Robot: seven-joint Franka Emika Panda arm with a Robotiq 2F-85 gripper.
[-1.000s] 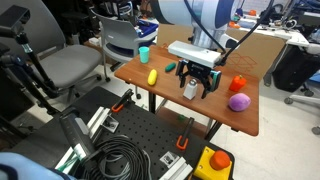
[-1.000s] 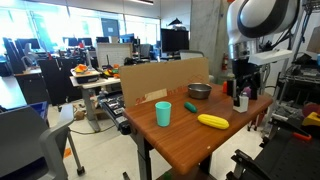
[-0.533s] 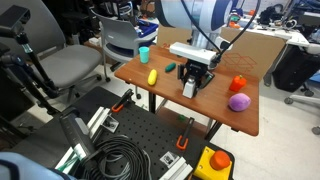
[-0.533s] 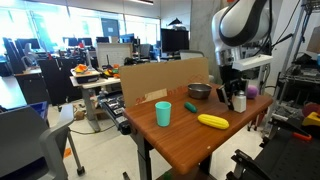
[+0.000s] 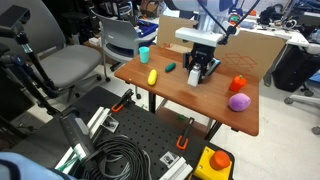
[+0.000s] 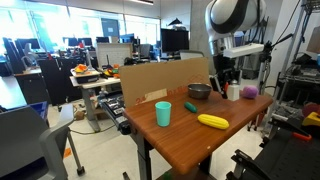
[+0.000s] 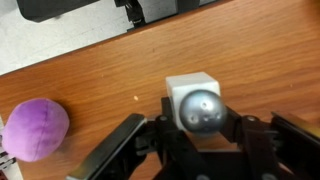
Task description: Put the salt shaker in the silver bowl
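The salt shaker held in my gripper should next move toward the cardboard wall and over the bowl's opening (image 6: 201,87), and then I should lower it in to release it.
In the wrist view the salt shaker (image 7: 197,103), a white block with a rounded grey metal top, sits between my gripper's (image 7: 197,128) black fingers, which are shut on its sides above the wooden table (image 7: 110,75). In an exterior view my gripper (image 6: 229,88) holds the white shaker (image 6: 233,92) just right of the silver bowl (image 6: 199,91), which rests on the table near the cardboard wall. In an exterior view my gripper (image 5: 197,70) hangs over the table's middle; the bowl does not show there.
A purple ball (image 7: 35,130) (image 5: 238,101) lies close to the shaker, and a red object (image 5: 238,84) is beside it. A teal cup (image 6: 163,113), a yellow corn cob (image 6: 212,121) and a small green object (image 6: 190,107) share the table. A cardboard wall (image 6: 165,76) lines one edge.
My gripper went from open around the shaker to shut on it, then lifted it slightly and shifted it a short way.
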